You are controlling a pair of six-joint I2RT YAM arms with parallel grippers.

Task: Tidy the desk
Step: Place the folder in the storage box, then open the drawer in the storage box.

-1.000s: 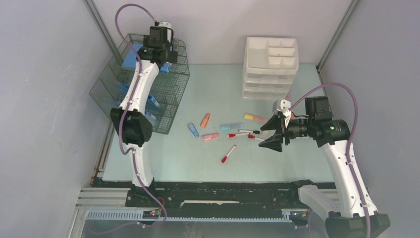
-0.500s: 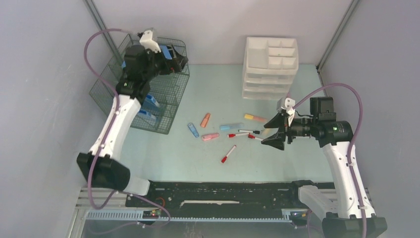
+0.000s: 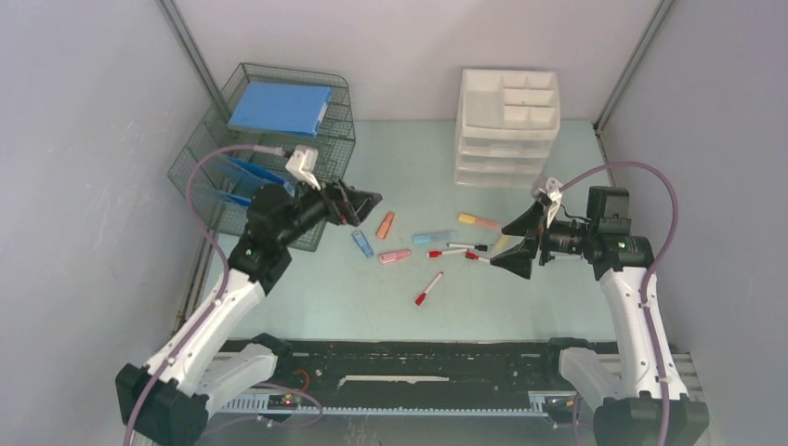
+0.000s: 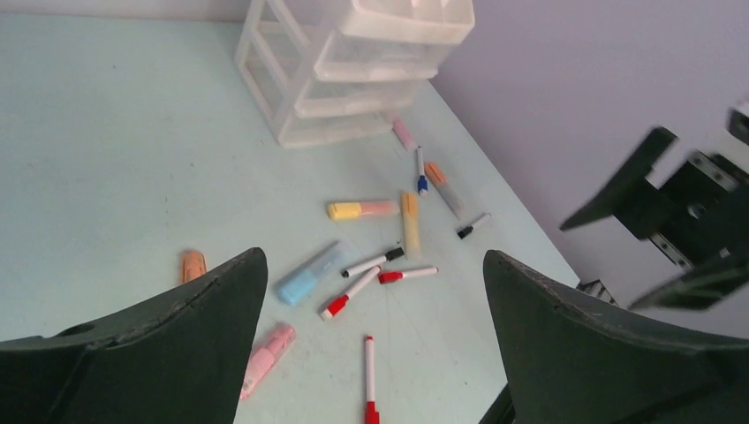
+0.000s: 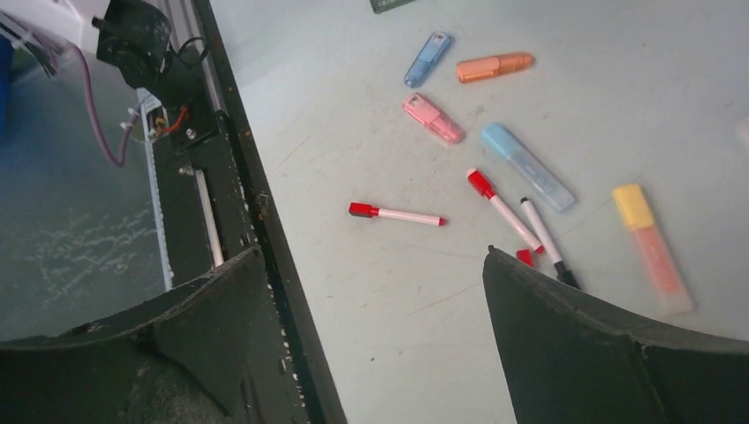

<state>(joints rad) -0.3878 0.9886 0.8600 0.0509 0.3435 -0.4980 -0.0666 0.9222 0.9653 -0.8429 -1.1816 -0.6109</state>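
Note:
My open right gripper will next move outward and close on the bare top edge of the drawer unit's thin white side (image 3: 558,104), which is outward of it.
The desk (image 3: 409,307) is a pale mint-green top with pens and highlighters scattered across its middle. An orange highlighter (image 3: 385,224), a small blue one (image 3: 362,243), a pink one (image 3: 395,255) and a light blue one (image 3: 434,237) lie close together. Red-capped markers (image 3: 428,289) lie nearby. My left gripper (image 3: 358,203) hovers open just left of the orange highlighter, with nothing between its fingers. My right gripper (image 3: 517,243) is open and empty at the right end of the scatter, above a red-capped marker (image 5: 396,214) on the desk (image 5: 397,336).
A wire mesh basket (image 3: 330,163) stands at the back left with a blue book (image 3: 281,107) flat on top. A white drawer unit (image 3: 506,128) stands at the back right. More pens (image 4: 422,172) lie beside that drawer unit (image 4: 353,71). A black front rail (image 5: 238,177) borders the near edge.
My left arm swung back from the basket top and out over the desk, leaving the blue book uncovered. My right gripper stayed open and shifted slightly right.

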